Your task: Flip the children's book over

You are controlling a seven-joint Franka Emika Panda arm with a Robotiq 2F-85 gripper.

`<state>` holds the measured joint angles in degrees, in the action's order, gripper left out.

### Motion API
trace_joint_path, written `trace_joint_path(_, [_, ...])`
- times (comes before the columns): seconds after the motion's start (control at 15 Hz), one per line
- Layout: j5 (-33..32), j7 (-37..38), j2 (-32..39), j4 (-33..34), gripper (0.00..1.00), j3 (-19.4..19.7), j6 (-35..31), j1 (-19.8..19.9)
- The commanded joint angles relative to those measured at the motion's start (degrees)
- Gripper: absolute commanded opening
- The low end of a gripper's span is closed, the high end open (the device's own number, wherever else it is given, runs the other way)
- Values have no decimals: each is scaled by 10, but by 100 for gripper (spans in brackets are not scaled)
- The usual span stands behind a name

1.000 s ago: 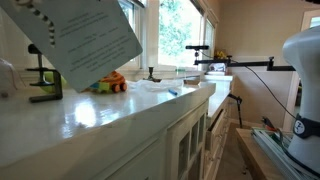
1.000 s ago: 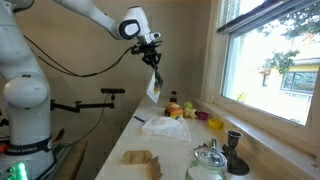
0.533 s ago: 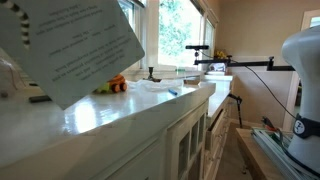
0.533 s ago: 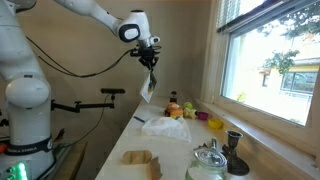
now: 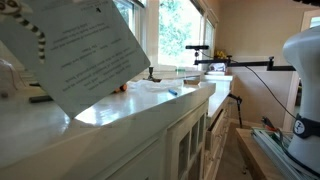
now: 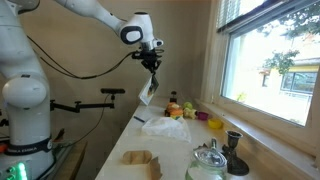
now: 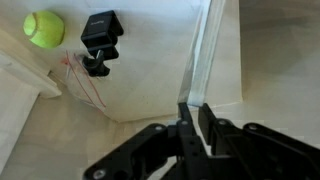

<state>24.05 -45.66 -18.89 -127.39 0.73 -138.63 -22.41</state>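
Next, my gripper lowers toward the white counter below the book, then releases the book's held edge, since the book hangs tilted in the air.
The children's book hangs in the air above the white counter, tilted, its pale face with small text turned to the camera. In an exterior view it is a thin pale sheet hanging below my gripper. In the wrist view I see the book edge-on, running up from between my fingers. My gripper is shut on the book's upper edge there.
A green ball and a black clamp lie on the counter below. A crumpled white bag, toys, a brown item and a glass lid sit on the counter. Windows line the wall.
The book has swung and moved closer to the exterior camera, now covering the orange toy and the clamp there. The gripper has shifted slightly with it, still holding it.
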Motion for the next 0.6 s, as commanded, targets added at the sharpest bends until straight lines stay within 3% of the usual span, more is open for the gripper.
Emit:
trace_joint_path(0.0, [-13,9,5,-15,4,-14,-4,29])
trace_joint_path(0.53, [-42,27,1,-50,4,-22,-16,67])
